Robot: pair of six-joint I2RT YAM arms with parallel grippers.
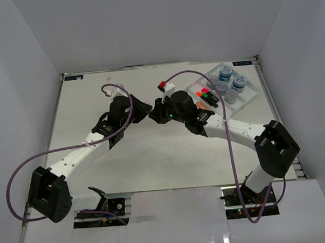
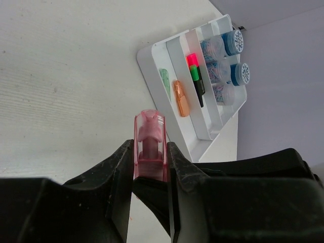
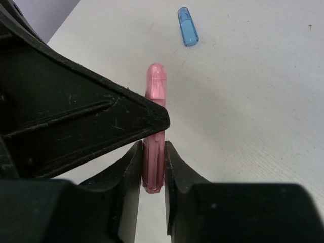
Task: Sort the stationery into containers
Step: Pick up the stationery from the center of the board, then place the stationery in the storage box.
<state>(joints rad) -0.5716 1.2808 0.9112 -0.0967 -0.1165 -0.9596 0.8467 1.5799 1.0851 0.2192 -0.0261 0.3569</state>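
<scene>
I should lower my right gripper rightward in the top view to release beside the orange marker [image 2: 180, 97], as its white tray section is below there.
A pink marker [image 2: 150, 136] is held above the table between both grippers, also seen in the right wrist view [image 3: 155, 101]. My left gripper [image 2: 150, 152] is shut on its clear capped end. My right gripper [image 3: 153, 154] is shut on its other end. The two grippers meet tip to tip at mid-table, left [image 1: 145, 109] and right [image 1: 160, 111]. The white tray [image 2: 148, 62] lies at the far right [image 1: 247, 99]. It holds a pale green marker [image 2: 165, 81], an orange marker [image 2: 180, 97], a red and green marker [image 2: 194, 74] and several blue-lidded jars [image 2: 235, 42].
A small clear-blue piece of stationery [image 3: 188, 33] lies loose on the table beyond the right gripper. White walls enclose the table on three sides. Purple cables loop off both arms [image 1: 20, 172].
</scene>
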